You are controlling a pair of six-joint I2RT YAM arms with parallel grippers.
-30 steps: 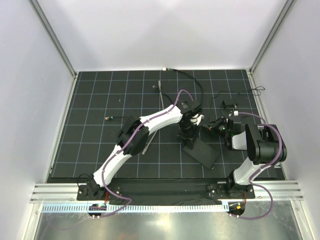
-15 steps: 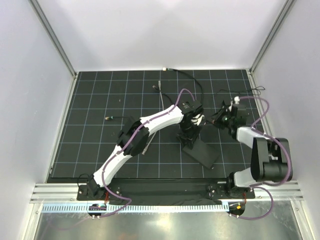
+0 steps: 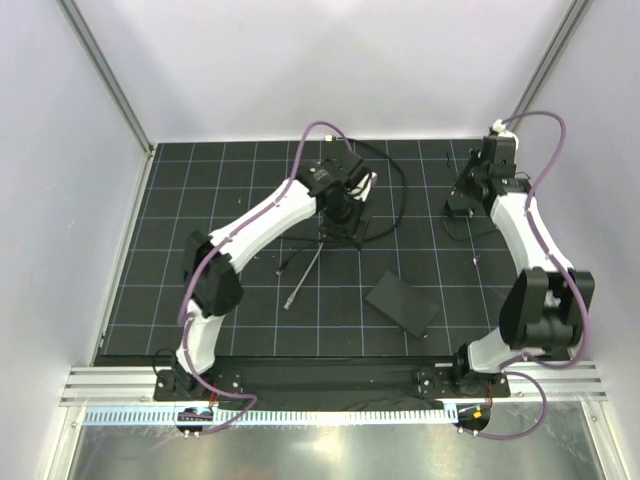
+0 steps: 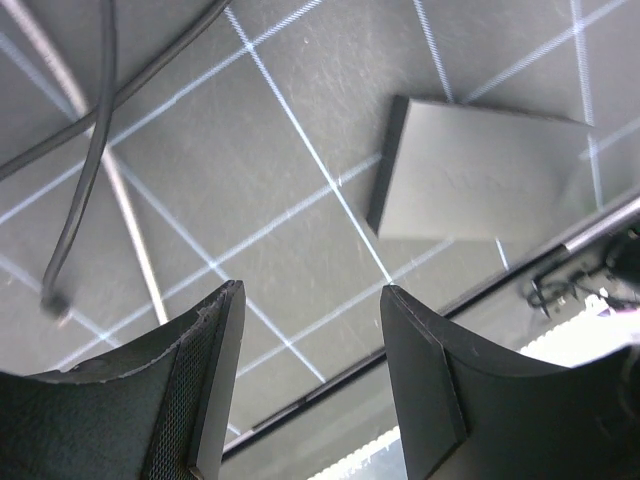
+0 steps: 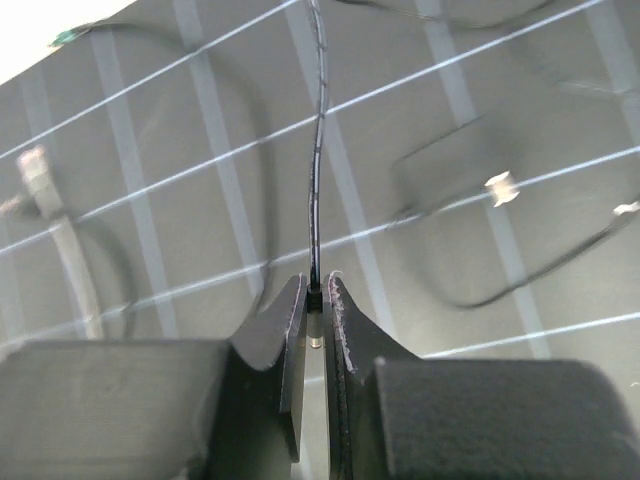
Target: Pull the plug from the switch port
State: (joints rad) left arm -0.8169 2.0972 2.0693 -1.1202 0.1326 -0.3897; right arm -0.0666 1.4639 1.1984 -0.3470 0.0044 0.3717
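Observation:
My right gripper moves down toward the mat's far corner beside the white wall next and opens, since the plug is already clear of the switch box.
The flat black switch box [image 3: 402,303] lies alone on the mat at front centre, with no cable in it; its port opening is not discernible. It also shows in the left wrist view [image 4: 480,185]. My right gripper [image 3: 464,198] is at the back right, far from the box. In the right wrist view it [image 5: 315,285] is shut on the small dark plug [image 5: 315,298], whose thin black cable [image 5: 317,150] runs away from the fingertips. My left gripper [image 3: 345,222] hangs over the back middle of the mat; its jaws [image 4: 310,295] are open and empty.
A thin grey cable with a metal tip [image 3: 300,275] lies left of the box. A black cable loop [image 3: 400,190] lies on the back of the mat, and its loose end shows in the left wrist view [image 4: 55,298]. White walls enclose the mat.
Both grippers have left the box. The left arm swung back and to the left; the right arm swung to the back right with the plug in its fingers. The box stayed put.

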